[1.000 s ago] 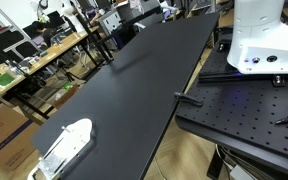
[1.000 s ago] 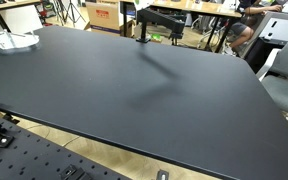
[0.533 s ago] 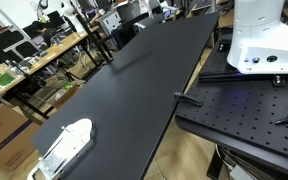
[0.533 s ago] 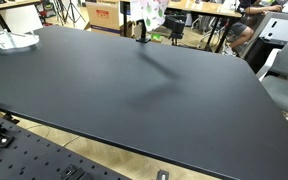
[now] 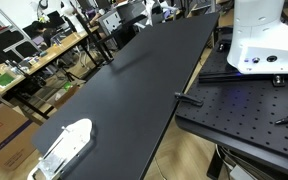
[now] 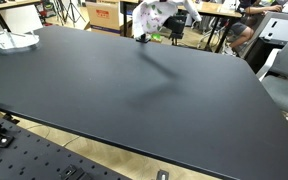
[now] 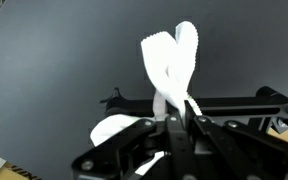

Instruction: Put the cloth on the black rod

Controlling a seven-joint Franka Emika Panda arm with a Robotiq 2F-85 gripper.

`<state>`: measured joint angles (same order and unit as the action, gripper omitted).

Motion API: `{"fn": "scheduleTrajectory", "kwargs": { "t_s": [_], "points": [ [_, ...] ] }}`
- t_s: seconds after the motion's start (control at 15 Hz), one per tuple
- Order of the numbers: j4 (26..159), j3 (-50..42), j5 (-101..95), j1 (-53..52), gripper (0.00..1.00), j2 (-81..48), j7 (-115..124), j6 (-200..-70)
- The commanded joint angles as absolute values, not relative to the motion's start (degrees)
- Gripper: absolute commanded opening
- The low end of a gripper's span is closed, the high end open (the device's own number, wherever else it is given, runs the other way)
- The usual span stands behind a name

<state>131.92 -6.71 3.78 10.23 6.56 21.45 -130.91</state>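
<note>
My gripper needs to bring the white cloth down onto the black rod (image 7: 229,101) below next and release it there. The cloth shows on both sides of the rod.
The white cloth (image 7: 170,62) hangs pinched between my gripper's fingers (image 7: 176,118), which are shut on it. Behind it in the wrist view a black rod (image 7: 229,101) runs level across the dark table. In an exterior view the cloth (image 6: 156,14) hangs at the far table edge, right above the black rod stand (image 6: 141,36), with the gripper (image 6: 187,9) out of view above it. In an exterior view the cloth and gripper (image 5: 155,9) are small at the table's far end. Whether the cloth touches the rod is unclear.
A long black table (image 6: 134,90) fills both exterior views. A white plastic object (image 5: 66,143) lies at one corner and also shows in an exterior view (image 6: 8,40). The white robot base (image 5: 259,40) stands on a perforated plate (image 5: 244,110). Cluttered benches stand around.
The gripper with the cloth has come into the exterior view and moved down and sideways over the black rod stand, so more cloth now hangs there.
</note>
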Motion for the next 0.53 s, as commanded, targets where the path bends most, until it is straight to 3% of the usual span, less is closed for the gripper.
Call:
{"fn": "scheduleTrajectory", "kwargs": {
  "t_s": [0.0, 0.13, 0.27, 0.47],
  "points": [
    [131.2, -8.3, 5.4, 10.6, 0.02, 5.2, 19.7, -130.4],
    [131.3, -9.0, 6.1, 10.8, 0.02, 4.9, 18.8, -130.3],
    [131.4, -9.7, 6.6, 11.0, 0.33, 4.5, 18.3, -129.9],
    [131.4, -10.2, 6.7, 11.2, 0.53, 4.2, 17.9, -129.7]
  ]
}}
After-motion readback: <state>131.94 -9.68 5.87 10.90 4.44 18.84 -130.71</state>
